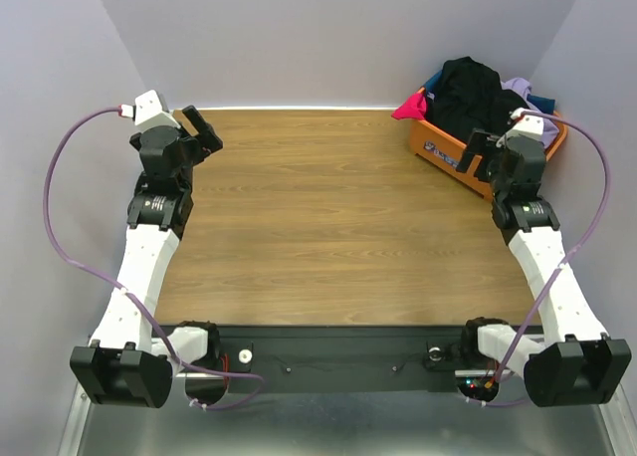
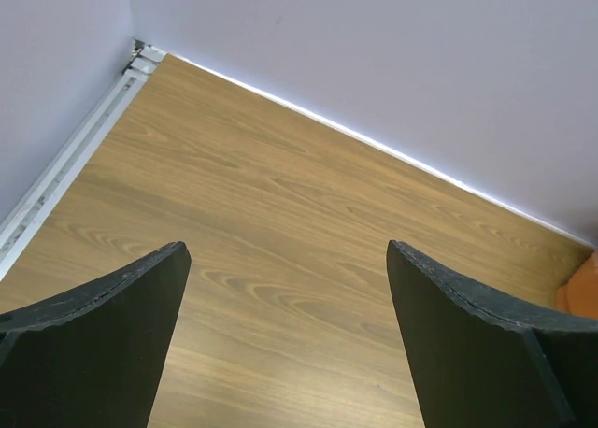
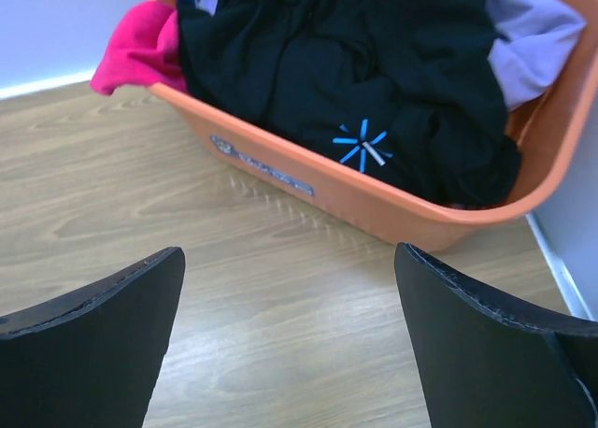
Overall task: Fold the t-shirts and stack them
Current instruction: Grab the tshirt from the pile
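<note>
The right gripper brings its open fingers outward over the basket's rim next. Then it goes down onto the black t-shirt (image 1: 470,90), which lies uppermost, at a fold near its middle.
The t-shirts lie heaped in an orange basket (image 1: 446,149) at the table's far right. A black t-shirt (image 1: 470,90) with a light-blue starburst logo (image 3: 363,148) lies on top (image 3: 355,64). A pink-red t-shirt (image 1: 411,106) hangs over the basket's left end (image 3: 138,45). A lavender t-shirt (image 1: 526,90) lies at the right (image 3: 533,45), and a bit of teal (image 1: 542,102) shows behind. My right gripper (image 1: 481,149) is open and empty just in front of the basket (image 3: 290,260). My left gripper (image 1: 202,129) is open and empty over bare wood at the far left (image 2: 285,250).
The wooden table (image 1: 318,217) is walled on three sides by grey panels. A white rail (image 2: 56,176) runs along the left edge. The basket's rim (image 3: 374,204) stands close ahead of my right fingers. Purple cables loop beside both arms.
</note>
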